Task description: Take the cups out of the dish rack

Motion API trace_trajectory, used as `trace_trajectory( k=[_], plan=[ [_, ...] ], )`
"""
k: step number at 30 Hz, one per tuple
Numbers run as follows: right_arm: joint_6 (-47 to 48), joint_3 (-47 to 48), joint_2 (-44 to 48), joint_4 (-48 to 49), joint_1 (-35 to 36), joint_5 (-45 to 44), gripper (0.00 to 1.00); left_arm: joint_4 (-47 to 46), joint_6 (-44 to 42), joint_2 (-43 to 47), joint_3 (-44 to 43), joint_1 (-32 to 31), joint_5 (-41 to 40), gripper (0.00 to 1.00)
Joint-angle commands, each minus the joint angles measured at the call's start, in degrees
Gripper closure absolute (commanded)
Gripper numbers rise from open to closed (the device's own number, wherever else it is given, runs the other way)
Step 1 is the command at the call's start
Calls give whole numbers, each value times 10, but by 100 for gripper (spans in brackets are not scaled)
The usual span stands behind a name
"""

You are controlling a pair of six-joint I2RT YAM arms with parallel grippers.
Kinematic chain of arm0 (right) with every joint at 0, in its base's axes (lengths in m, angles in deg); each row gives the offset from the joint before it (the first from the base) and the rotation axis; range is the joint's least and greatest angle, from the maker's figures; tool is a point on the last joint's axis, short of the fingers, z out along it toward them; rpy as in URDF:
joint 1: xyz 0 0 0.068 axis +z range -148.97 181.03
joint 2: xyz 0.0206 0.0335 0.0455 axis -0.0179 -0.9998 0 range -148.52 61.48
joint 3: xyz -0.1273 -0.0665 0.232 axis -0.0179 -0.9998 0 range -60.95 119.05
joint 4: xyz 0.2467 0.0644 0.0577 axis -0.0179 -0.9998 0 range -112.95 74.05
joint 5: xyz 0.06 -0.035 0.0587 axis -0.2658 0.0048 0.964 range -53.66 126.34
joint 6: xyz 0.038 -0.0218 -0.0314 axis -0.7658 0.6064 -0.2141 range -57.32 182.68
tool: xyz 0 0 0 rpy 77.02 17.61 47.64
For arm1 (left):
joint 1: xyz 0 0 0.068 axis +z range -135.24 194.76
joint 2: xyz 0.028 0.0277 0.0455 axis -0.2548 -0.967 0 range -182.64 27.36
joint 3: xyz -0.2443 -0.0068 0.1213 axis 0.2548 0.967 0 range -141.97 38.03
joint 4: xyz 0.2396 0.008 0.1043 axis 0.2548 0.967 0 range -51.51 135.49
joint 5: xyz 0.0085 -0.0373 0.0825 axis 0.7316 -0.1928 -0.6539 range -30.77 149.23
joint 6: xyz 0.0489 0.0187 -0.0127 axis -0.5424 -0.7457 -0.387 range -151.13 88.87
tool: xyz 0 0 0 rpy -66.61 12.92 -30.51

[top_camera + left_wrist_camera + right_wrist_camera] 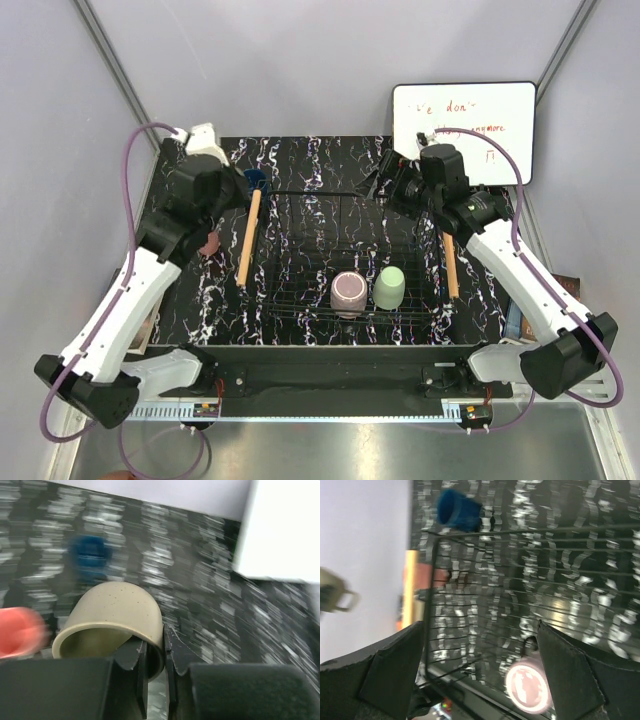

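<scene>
My left gripper moves down to the left in the top view next, onto the tabletop past the pink cup [209, 244], since that cup takes the spot beside the rack.
My left gripper [156, 641] is shut on the rim of the beige cup [114, 612], one finger inside and one outside, held left of the dish rack [248, 238]. The dark blue cup [256, 181] stands by the rack's far left corner, and the pink cup [209, 244] sits left of the rack, partly under my left arm. The mauve cup [349, 293] and the mint green cup [389, 287] stand in the rack's near part. My right gripper [382, 186] is open and empty above the rack's far right; its view shows the mauve cup [529, 685] and the blue cup [457, 509].
A whiteboard [465, 128] with writing leans at the back right. Grey walls close in both sides. The rack's right wooden bar [449, 264] lies under my right arm. The black marbled tabletop [310, 160] extends behind the rack.
</scene>
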Motion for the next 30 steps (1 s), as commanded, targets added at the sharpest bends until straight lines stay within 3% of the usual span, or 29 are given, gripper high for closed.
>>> trace_trajectory(
  k=[1, 13, 20, 30],
  plan=[
    [31, 22, 0, -73, 4, -86, 0, 109, -26, -26, -22, 85, -119, 100],
    [34, 11, -12, -90, 4, -67, 0, 116, 61, -50, 47, 263, -77, 100],
    [33, 11, -9, -99, 4, -41, 0, 90, 98, -140, 32, 376, 10, 100],
    [31, -22, -3, -96, 5, -39, 0, 99, 113, -297, -36, 388, 27, 100]
  ],
)
